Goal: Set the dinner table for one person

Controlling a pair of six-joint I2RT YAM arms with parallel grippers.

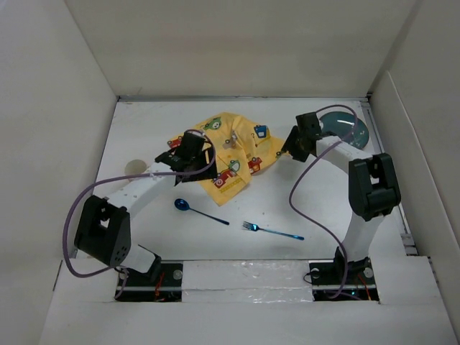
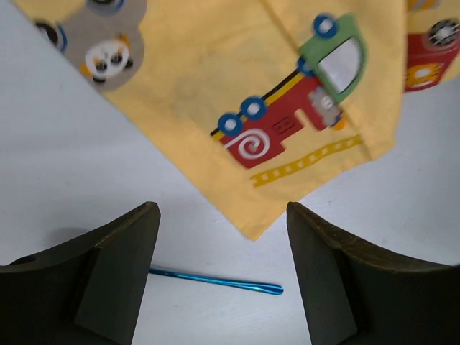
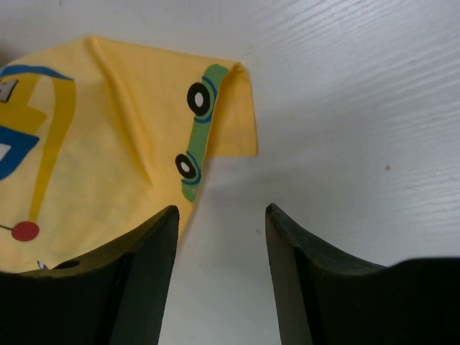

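Note:
I will next move my right gripper down and outward onto the folded-over corner of the mat, because its open fingers are over bare table.
The white dinner table [image 1: 144, 122] bears a crumpled yellow placemat [image 1: 231, 152] printed with cartoon cars. My left gripper [image 1: 201, 164] is open and empty over the mat's left side. In the left wrist view the gripper [image 2: 223, 215] hovers over the mat's near corner [image 2: 251, 144], with the blue spoon handle [image 2: 215, 279] lying between the fingers below. My right gripper [image 1: 289, 149] is open and empty at the mat's right corner. In the right wrist view the gripper [image 3: 221, 210] is over bare table, its left finger above the folded-over corner [image 3: 215, 108].
A blue spoon [image 1: 198, 210] and a blue fork [image 1: 272, 231] lie on the table in front of the mat. A teal plate [image 1: 346, 128] sits at the back right behind the right arm. A small beige round thing [image 1: 134, 167] lies at the left. White walls surround the table.

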